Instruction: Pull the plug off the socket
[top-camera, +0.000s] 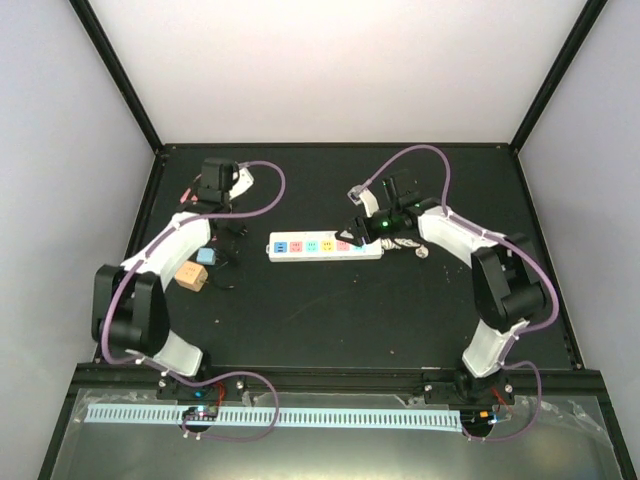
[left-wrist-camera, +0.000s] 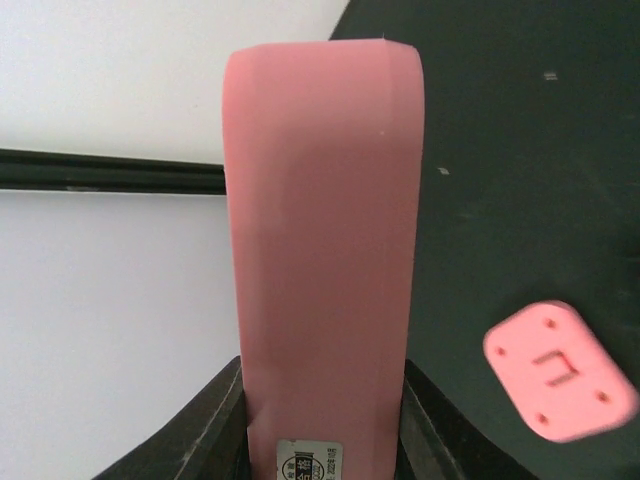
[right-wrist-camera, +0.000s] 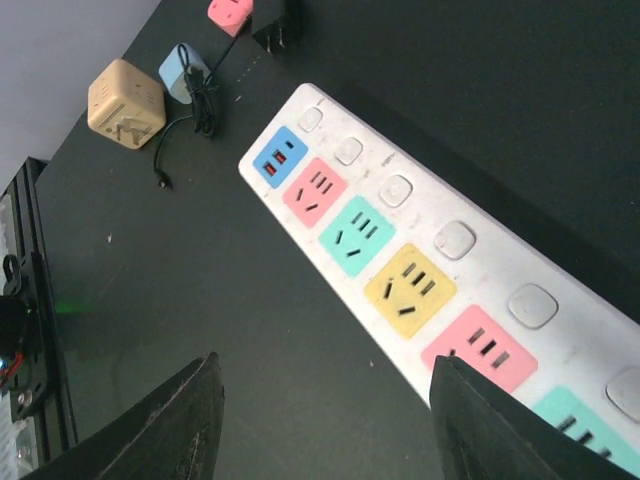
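Observation:
My left gripper will next move outward and down, past the second pink plug, and let go of the plug it is holding on the back corner of the tabletop, because that spot is clear.
The socket (top-camera: 325, 246) is a long white strip with coloured outlet faces, lying flat at the table's middle. In the right wrist view the socket (right-wrist-camera: 430, 270) shows every visible outlet bare. My right gripper (right-wrist-camera: 322, 400) hovers open over the strip's right part, with nothing between its fingers; from above the right gripper (top-camera: 362, 225) is at the strip's right end. My left gripper (left-wrist-camera: 322, 420) is shut on a pink plug (left-wrist-camera: 322, 220), held up away from the strip, towards the back left wall. From above, the left gripper (top-camera: 208, 188) sits at the back left.
A second pink plug (left-wrist-camera: 560, 372) lies on the table beside the held one. A black plug (right-wrist-camera: 278, 25), a light blue adapter (right-wrist-camera: 180, 72) with a thin black cable and a tan cube adapter (right-wrist-camera: 125, 102) lie left of the strip. The strip's coiled cord (top-camera: 408, 243) lies at its right end.

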